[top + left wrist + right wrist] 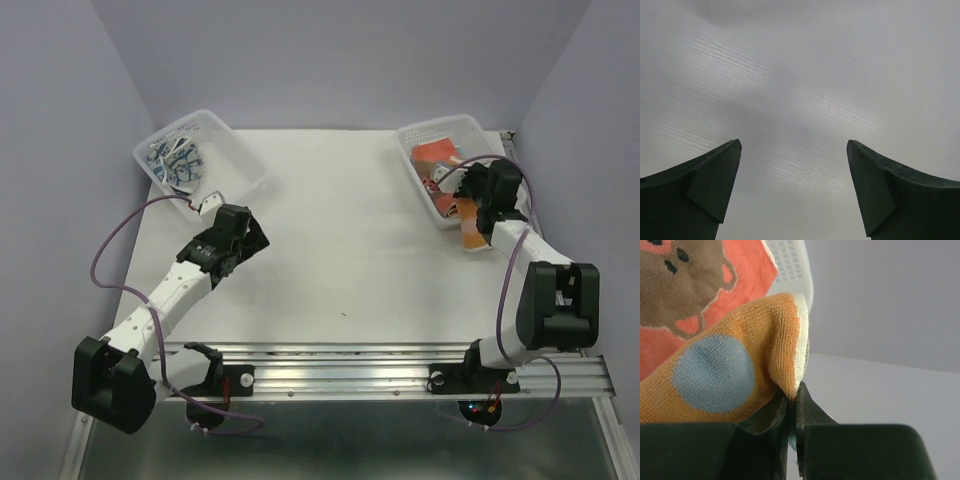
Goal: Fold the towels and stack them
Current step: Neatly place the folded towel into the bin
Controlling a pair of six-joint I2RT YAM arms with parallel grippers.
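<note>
The orange towel (470,236) overhangs the basket's front; my right gripper should next swing it outward, left in the top view, and release it, as red-orange towels lie there.
My right gripper (791,396) is shut on an orange towel with pale blue dots (730,375). In the top view the right gripper (468,196) holds that orange towel (470,236) at the front of the right clear basket (412,135), which holds several red-orange towels (436,155). A red-orange towel with a brown bear print (695,285) shows behind it in the right wrist view. My left gripper (792,145) is open and empty over bare white table (800,75). In the top view it (258,236) sits near the left basket.
A clear basket (245,160) at the back left holds blue and white patterned cloths (175,160). Lilac walls close in the back and both sides. A metal rail (380,355) runs along the near edge.
</note>
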